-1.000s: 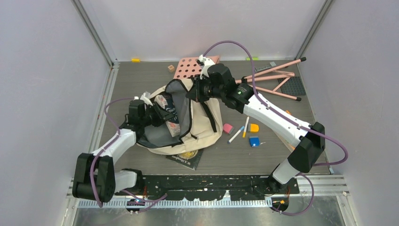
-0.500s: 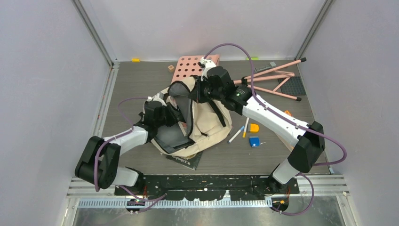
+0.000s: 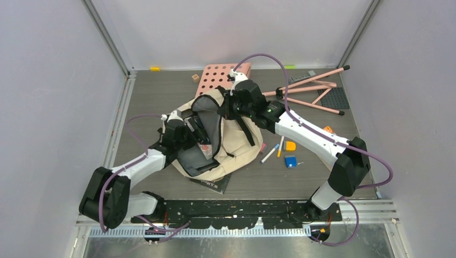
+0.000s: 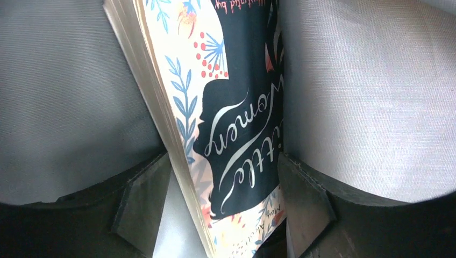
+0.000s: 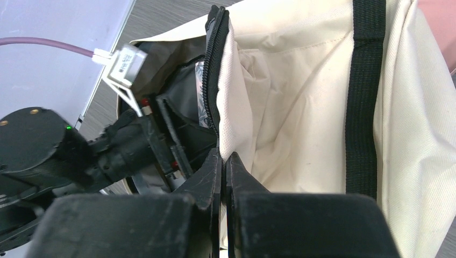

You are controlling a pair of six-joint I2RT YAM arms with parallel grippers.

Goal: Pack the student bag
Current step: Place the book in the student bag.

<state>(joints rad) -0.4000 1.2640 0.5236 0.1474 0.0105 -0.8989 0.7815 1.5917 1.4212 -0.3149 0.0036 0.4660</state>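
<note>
The black strap (image 3: 247, 131) (image 5: 365, 105) lies to the right of my right gripper in the top view. The right gripper draws the bag's edge over it next and releases, uncovering the bag's opening.
The student bag (image 3: 236, 142), cream with black straps, lies in the middle of the table with its grey-lined mouth facing left. My left gripper (image 3: 194, 133) reaches into that mouth. In the left wrist view its jaws (image 4: 223, 215) stand open around a floral "Little Women" book (image 4: 236, 123). A gap shows beside the left finger (image 4: 142, 199), and grey lining lies on both sides. My right gripper (image 5: 223, 158) is shut on the bag's cream edge (image 5: 231, 107) next to the black zipper, holding the mouth up (image 3: 225, 105).
A pink perforated board (image 3: 218, 75) lies behind the bag and a pink-legged stand (image 3: 314, 88) at the back right. Markers (image 3: 271, 152), an orange piece (image 3: 290, 145) and a blue piece (image 3: 291, 161) lie right of the bag. A black book (image 3: 212, 184) sticks out under it.
My left gripper moved a little deeper into the bag's mouth and opened its jaws. The bag shifted, and my right gripper moved slightly to the front, still shut on the edge.
</note>
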